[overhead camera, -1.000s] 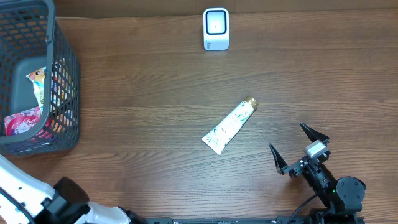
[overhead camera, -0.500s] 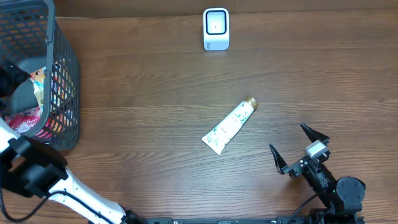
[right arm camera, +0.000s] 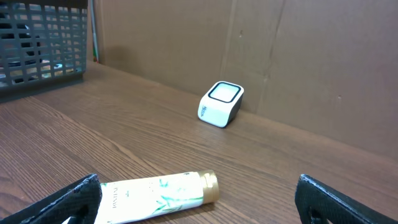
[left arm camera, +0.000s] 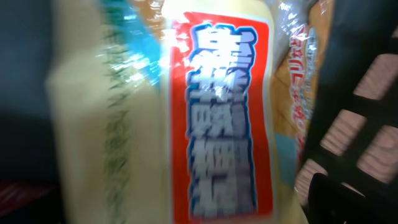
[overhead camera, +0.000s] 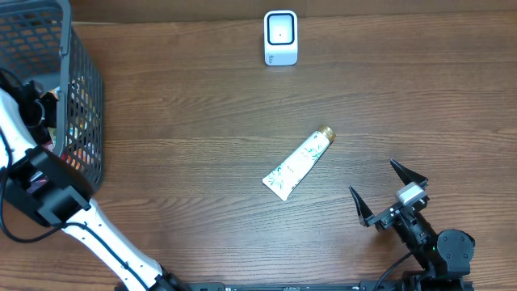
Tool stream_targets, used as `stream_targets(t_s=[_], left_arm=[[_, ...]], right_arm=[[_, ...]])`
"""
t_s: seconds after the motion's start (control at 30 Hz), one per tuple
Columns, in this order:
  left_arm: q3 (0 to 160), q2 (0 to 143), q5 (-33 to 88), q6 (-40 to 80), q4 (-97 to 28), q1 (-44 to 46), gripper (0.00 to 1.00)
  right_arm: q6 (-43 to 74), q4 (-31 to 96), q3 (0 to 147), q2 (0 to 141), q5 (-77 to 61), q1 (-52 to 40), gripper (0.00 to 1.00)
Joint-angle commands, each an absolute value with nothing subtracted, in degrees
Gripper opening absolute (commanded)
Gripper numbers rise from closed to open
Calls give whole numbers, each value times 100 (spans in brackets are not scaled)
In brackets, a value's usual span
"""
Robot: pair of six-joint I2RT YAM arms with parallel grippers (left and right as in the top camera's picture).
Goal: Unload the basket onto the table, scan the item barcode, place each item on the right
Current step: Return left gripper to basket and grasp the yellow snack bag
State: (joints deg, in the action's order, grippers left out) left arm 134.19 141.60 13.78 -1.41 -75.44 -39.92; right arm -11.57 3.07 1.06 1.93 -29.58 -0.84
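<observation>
The left gripper stays low in the basket and draws its fingers together across the packet's red label next, since the packet fills its wrist view.
A white tube with a gold cap (overhead camera: 298, 163) lies on the table's middle; it also shows as the tube (right arm camera: 158, 195) low in the right wrist view. The white barcode scanner (overhead camera: 280, 37) stands at the back edge, and the scanner's window (right arm camera: 221, 104) faces mostly upward. My right gripper (overhead camera: 373, 178) rests open near the front right, apart from the tube. My left gripper (overhead camera: 34, 101) reaches into the grey basket (overhead camera: 85, 97). Its camera is filled by a blurred yellow packet with a red label (left arm camera: 217, 118). One dark finger (left arm camera: 348, 196) shows beside the packet; nothing looks gripped.
The basket holds several snack packets, including a pink one under the left arm. Its mesh wall (left arm camera: 367, 81) stands close to the left gripper's right side. A cardboard wall (right arm camera: 311, 56) runs behind the scanner. The basket (right arm camera: 43, 43) appears far left in the right wrist view.
The left arm has swung up from the front left corner and gone down into the basket. The right arm, the tube and the scanner have not moved.
</observation>
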Motion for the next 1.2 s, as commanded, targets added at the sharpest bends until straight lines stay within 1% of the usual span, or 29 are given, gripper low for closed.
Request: stream_targets(t_s=[0.0, 0.17, 0.2, 0.23, 0.33, 0.37, 0.43, 0.47, 0.53, 0.63, 0.8, 1.0, 1.17], left_arm=[[13413, 14409, 1437, -303, -7505, -3999, 100], [13413, 14414, 1444, -303, -7343, -4014, 100], [13410, 14420, 1444, -303, -7343, -4014, 98], [13408, 14424, 1444, -303, -7341, -4014, 89], [13408, 14424, 1446, -301, -7349, -4014, 54], [13408, 14424, 1446, -290, -7356, -4014, 45], [13408, 14424, 1446, -231, -7380, -4014, 35], [13408, 14424, 1446, -211, -7397, -4014, 27], [13410, 14422, 1441, -213, -7470, -4021, 4], [13504, 14422, 1439, -167, -7653, -4038, 4], [14105, 14293, 1444, 314, -8138, -4095, 4], [15633, 13990, 1441, 965, -8938, -4128, 4], [16744, 13450, 1540, 1382, -9559, -4110, 4]], right_arm=[[-1109, 294, 45, 180, -2936, -95, 100], [-1109, 294, 45, 180, -2936, -95, 100], [-1109, 294, 45, 180, -2936, -95, 100], [-1109, 294, 45, 180, -2936, -95, 100], [-1109, 294, 45, 180, -2936, -95, 100], [-1109, 294, 45, 180, -2936, -95, 100], [-1109, 294, 45, 180, -2936, -95, 100], [-1109, 294, 45, 180, -2936, -95, 100], [-1109, 294, 45, 180, -2936, -95, 100], [-1109, 294, 45, 180, -2936, -95, 100], [-1109, 294, 45, 180, -2936, -95, 100], [-1109, 294, 45, 180, -2936, -95, 100], [-1109, 294, 45, 180, -2936, -95, 100]])
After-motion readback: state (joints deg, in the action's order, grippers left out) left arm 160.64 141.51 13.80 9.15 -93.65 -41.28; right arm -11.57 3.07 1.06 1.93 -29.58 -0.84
